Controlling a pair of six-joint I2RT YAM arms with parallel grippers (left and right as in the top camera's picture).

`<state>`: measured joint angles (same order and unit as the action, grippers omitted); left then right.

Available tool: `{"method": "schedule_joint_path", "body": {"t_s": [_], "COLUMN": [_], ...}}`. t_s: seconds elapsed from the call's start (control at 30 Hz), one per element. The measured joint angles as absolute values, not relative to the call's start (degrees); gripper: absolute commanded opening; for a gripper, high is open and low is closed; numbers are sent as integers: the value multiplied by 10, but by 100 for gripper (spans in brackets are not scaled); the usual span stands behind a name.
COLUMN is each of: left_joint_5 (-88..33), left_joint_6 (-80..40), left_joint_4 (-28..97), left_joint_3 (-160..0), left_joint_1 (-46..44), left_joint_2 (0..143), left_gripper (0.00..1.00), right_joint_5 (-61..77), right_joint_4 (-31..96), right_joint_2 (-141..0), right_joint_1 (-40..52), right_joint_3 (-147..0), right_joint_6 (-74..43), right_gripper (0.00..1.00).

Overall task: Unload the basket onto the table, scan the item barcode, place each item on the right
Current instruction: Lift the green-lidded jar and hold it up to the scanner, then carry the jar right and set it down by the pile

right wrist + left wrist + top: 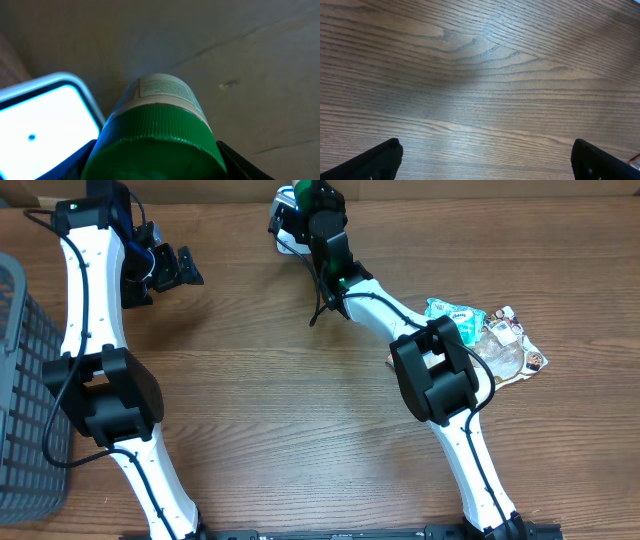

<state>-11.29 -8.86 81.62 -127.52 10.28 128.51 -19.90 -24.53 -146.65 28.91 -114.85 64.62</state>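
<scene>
My right gripper lifts the jar [303, 192] away from the scanner device next, then brings it back and down beside the teal packet, where the other items lie.
My right gripper [156, 162] is shut on a green-capped jar [157, 120] with a pale printed label; its fingers press the ribbed cap from both sides. Overhead, that gripper [310, 202] hangs at the table's far edge with the jar [303, 192] right beside a white scanner device [283, 220]. In the right wrist view the device's bright white screen [47, 120] with a small blue dot fills the lower left, next to the jar. No barcode is readable. My left gripper [168, 268] stands open over bare wood at the far left, nothing between its fingers [377, 160].
A dark plastic basket [25, 380] stands at the left table edge. Several snack packets [490, 340], one teal, lie at the right beside the right arm's elbow.
</scene>
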Motion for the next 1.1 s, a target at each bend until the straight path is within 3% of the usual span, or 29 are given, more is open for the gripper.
{"method": "schedule_joint_path", "body": {"t_s": [0.1,0.3,0.4,0.6,0.77,0.93,1.1], "left_joint_5": [-113,-113,-113,-113,-113,-113,-113], "left_joint_6": [-88,-89,-89,-88,-89,-89,-89], "left_joint_4": [816,816,816,816,816,816,816], "left_joint_3": [-1275,-1275,-1275,-1275,-1275,-1275,-1275], "left_joint_1": [103,103,103,103,103,103,103], "left_joint_2": [1285,1285,1285,1285,1285,1285,1285], "left_gripper": [99,99,99,99,100,100,99], "right_joint_5": [-195,-149,-103,130,258,212,99], "right_joint_4": [-233,-84,23,278,510,730,824], "right_joint_2": [-1461,-1400,-1334,-1163,-1090,-1115,-1164], "right_joint_1": [294,305,309,307,303,295,284], "right_joint_3": [-1148,-1145,-1143,-1145,-1157,-1155,-1149], "right_joint_6": [611,506,438,288,230,209,163], "right_gripper": [48,48,48,49,49,47,47]}}
